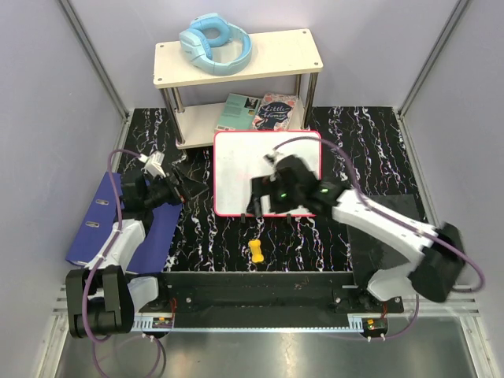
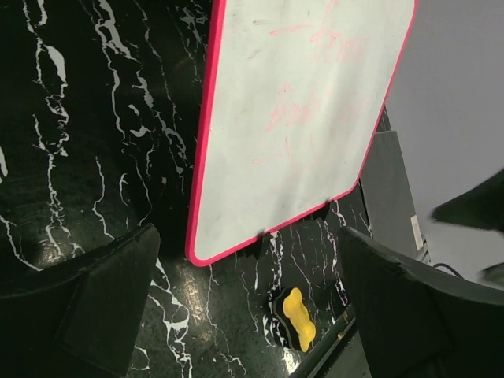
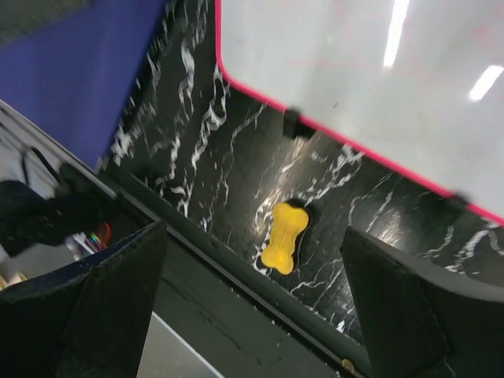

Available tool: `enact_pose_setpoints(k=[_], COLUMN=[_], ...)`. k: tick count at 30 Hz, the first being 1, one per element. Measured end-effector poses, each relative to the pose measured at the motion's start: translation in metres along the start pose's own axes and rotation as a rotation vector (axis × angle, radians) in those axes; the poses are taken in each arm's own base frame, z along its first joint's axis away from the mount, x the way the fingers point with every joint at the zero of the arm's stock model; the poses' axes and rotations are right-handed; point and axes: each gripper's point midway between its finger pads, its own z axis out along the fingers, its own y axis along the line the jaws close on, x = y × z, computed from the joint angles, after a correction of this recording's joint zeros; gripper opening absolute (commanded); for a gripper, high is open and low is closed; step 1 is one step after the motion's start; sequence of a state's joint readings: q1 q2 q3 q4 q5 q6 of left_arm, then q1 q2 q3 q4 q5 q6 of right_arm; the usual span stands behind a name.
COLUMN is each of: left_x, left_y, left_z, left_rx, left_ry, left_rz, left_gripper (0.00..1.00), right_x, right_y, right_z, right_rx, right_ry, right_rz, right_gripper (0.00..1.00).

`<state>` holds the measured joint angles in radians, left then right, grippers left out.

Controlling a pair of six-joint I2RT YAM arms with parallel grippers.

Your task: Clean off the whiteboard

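Observation:
I will next move my right gripper down and back from the board's near edge onto the eraser's narrow middle (image 1: 256, 251) (image 3: 284, 238), since it is slimmer than the rounded ends.
The whiteboard (image 1: 236, 169), white with a pink-red frame, stands tilted back on the black marbled table in front of the shelf. Faint pink writing shows on it in the left wrist view (image 2: 299, 118); it also shows in the right wrist view (image 3: 354, 71). A yellow bone-shaped eraser (image 1: 257, 251) lies on the table just below the board's near edge, also seen by the left wrist (image 2: 299, 318) and the right wrist (image 3: 284, 236). My right gripper (image 1: 257, 205) hovers over the board's near edge, open and empty (image 3: 256, 315). My left gripper (image 1: 175, 189) is left of the board, open and empty (image 2: 252, 315).
A blue binder (image 1: 118, 220) lies at the left under the left arm. A cream shelf (image 1: 236, 55) stands at the back with light-blue headphones (image 1: 214, 43) on top and books (image 1: 264, 112) beneath. A black rail (image 1: 260, 279) runs along the near edge.

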<state>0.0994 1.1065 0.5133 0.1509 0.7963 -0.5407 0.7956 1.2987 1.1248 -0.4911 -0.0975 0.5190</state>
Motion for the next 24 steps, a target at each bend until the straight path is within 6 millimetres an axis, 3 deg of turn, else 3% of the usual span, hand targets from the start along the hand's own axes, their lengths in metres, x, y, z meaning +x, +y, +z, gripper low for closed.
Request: enact_pose_setpoints(k=[2, 5, 10, 13, 20, 24], left_x=[0.000, 0.001, 0.005, 0.005, 0.005, 0.005], left_y=[-0.002, -0.004, -0.001, 0.000, 0.000, 0.000], left_z=[0.000, 0.000, 0.001, 0.002, 0.002, 0.002], left_rx=[0.013, 0.024, 0.022, 0.021, 0.023, 0.022], left_ry=[0.002, 0.010, 0.026, 0.026, 0.021, 0.021], left_rz=[0.002, -0.006, -0.024, -0.028, -0.037, -0.037], left_gripper=[0.99, 0.99, 0.99, 0.99, 0.99, 0.99], right_x=[0.033, 0.073, 0.101, 0.121, 0.145, 0.169], right_y=[0.011, 0.007, -0.003, 0.002, 0.004, 0.002], right_z=[0.030, 0.048, 0.054, 0.048, 0.058, 0.071], right_rx=[0.022, 0.101, 0.224, 0.259, 0.315, 0.366], right_ry=[0.132, 0.299, 0.420, 0.473, 0.519, 0.557], right_rz=[-0.041, -0.067, -0.049, -0.031, 0.050, 0.039], right_gripper=[1.00, 1.00, 0.88, 0.67, 0.70, 0.72])
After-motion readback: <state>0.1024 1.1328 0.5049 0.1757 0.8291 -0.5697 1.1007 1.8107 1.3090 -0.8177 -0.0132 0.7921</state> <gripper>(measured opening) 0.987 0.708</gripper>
